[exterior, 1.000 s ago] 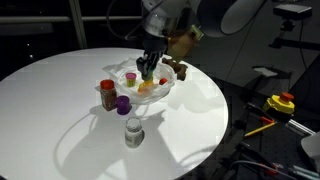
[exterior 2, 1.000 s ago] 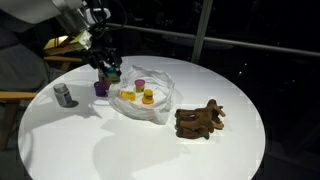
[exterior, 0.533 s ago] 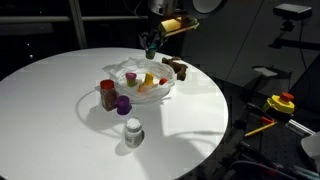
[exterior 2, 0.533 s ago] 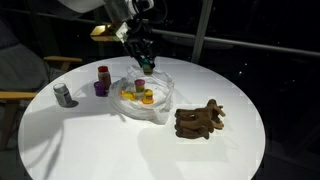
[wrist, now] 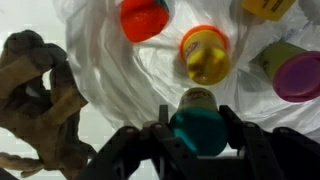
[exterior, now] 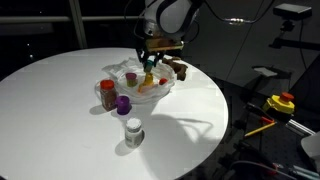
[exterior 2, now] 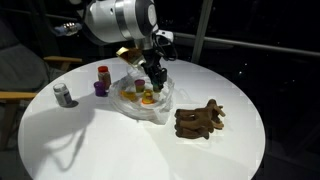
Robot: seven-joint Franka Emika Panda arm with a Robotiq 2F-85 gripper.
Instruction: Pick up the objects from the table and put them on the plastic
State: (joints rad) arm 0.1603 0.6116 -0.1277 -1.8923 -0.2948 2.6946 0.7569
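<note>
I should next lower the teal cup with my gripper onto the open patch of plastic beside the yellow cup.
My gripper [wrist: 198, 122] is shut on a teal cup [wrist: 200, 132], holding it just above the wrinkly white plastic [wrist: 105, 70]. In both exterior views the gripper [exterior: 150, 66] [exterior 2: 155, 76] hangs over the plastic [exterior: 133, 72] [exterior 2: 160, 103]. On the plastic lie a red piece [wrist: 143, 18], a yellow cup [wrist: 205, 57] and a green cup with a purple top [wrist: 290, 72]. On the bare table stand a brown jar [exterior: 107, 94], a purple cup [exterior: 123, 104] and a clear jar with a white lid [exterior: 133, 131]. The dark brown lump [wrist: 35, 100] [exterior 2: 200, 120] lies beside the plastic.
The round white table [exterior: 50, 110] stands in a dark room. A chair [exterior 2: 15, 95] sits at one side. Yellow and red tools [exterior: 280, 103] lie on a surface off the table's edge.
The gripper carried the teal cup across and down over the plastic. The jaws stayed shut on the cup.
</note>
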